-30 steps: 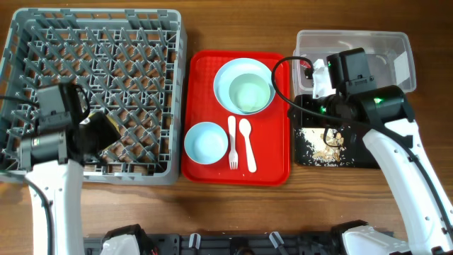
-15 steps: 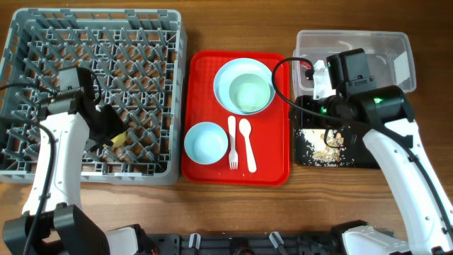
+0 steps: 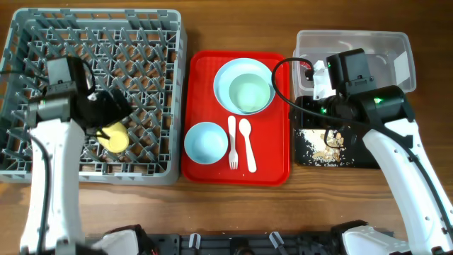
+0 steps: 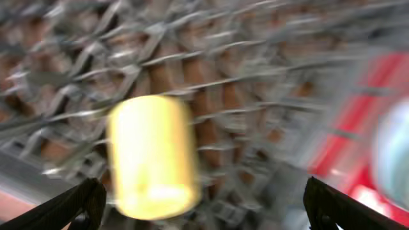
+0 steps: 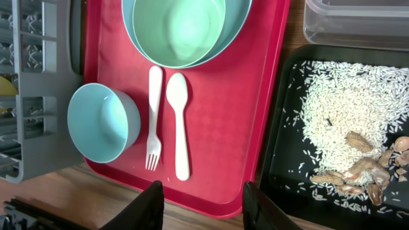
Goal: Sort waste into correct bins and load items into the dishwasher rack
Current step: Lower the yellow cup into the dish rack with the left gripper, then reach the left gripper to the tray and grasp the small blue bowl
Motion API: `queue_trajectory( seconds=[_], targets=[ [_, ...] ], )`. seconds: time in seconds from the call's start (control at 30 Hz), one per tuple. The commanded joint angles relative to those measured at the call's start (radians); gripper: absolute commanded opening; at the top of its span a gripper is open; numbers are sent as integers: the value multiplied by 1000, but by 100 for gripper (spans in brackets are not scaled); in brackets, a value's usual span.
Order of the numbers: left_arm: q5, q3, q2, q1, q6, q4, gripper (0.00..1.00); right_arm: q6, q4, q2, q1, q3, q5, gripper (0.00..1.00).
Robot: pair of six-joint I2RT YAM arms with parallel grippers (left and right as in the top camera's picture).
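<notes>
The cup is in the rack, so my left gripper should next move from the rack over the serving tray and down onto the second bowl's rim (image 3: 224,142) beside the fork.
The yellow cup (image 3: 113,137) lies on its side among the pegs of the grey dishwasher rack (image 3: 42,42). My left gripper (image 3: 105,117) is open just above and behind it. In the blurred left wrist view the cup (image 4: 152,156) sits free between my wide-open fingers (image 4: 83,203). My right gripper (image 5: 206,207) is open and empty, hovering where the red serving tray (image 3: 272,166) meets the black tray (image 3: 301,152). The serving tray holds a mint-green bowl (image 3: 249,92) on the pale plate (image 3: 225,74), a second bowl (image 3: 206,142), a fork (image 3: 231,142) and a spoon (image 3: 247,144).
The clear tub (image 3: 382,42) at the back right holds a white scrap (image 3: 322,74) and a bit of red wrapper (image 3: 308,67). The black tray holds rice crumbs (image 5: 339,108) and nut shells (image 5: 361,169). Bare wood runs along the front edge.
My left gripper has let go of the yellow cup in the rack and drawn up and back toward the rear, leaving more of the cup in view. The right arm has not moved.
</notes>
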Motion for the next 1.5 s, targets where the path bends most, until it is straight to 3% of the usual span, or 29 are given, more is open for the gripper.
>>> queue_trajectory(
  seconds=[0.0, 0.1, 0.23, 0.37, 0.53, 0.7, 0.83, 0.93, 0.97, 1.17, 1.33, 1.47],
  targets=[
    [114, 28, -127, -152, 5, 30, 100, -19, -2, -7, -2, 18, 17, 41],
    [98, 27, -135, -336, 6, 41, 100, -16, -14, -7, -2, 18, 16, 60],
    [97, 27, -76, -506, 5, 50, 100, -9, -32, -7, -2, 18, 27, 59],
    [97, 27, 45, -647, 5, 82, 100, 251, -90, -8, -2, 18, 248, 58],
    [81, 27, 233, -754, 5, 98, 95, 272, -95, -9, -11, 18, 245, 62],
    [82, 27, 442, -810, 5, 109, 62, 271, -102, -9, -18, 18, 245, 63],
    [82, 27, 517, -831, 5, 128, 21, 271, -103, -9, -18, 18, 245, 63],
    [82, 27, 520, -837, 5, 150, 17, 271, -111, -9, -18, 18, 245, 63],
    [82, 27, 520, -837, 5, 149, 4, 271, -113, -9, -18, 18, 245, 62],
    [116, 56, 486, -837, -2, 129, 4, 271, -119, -9, -18, 18, 245, 62],
    [100, 224, 344, -829, 79, 19, 4, 268, -121, -9, -18, 18, 246, 62],
    [74, 307, 223, -736, 108, -10, 4, 268, -121, -9, -18, 18, 246, 62]
  ],
)
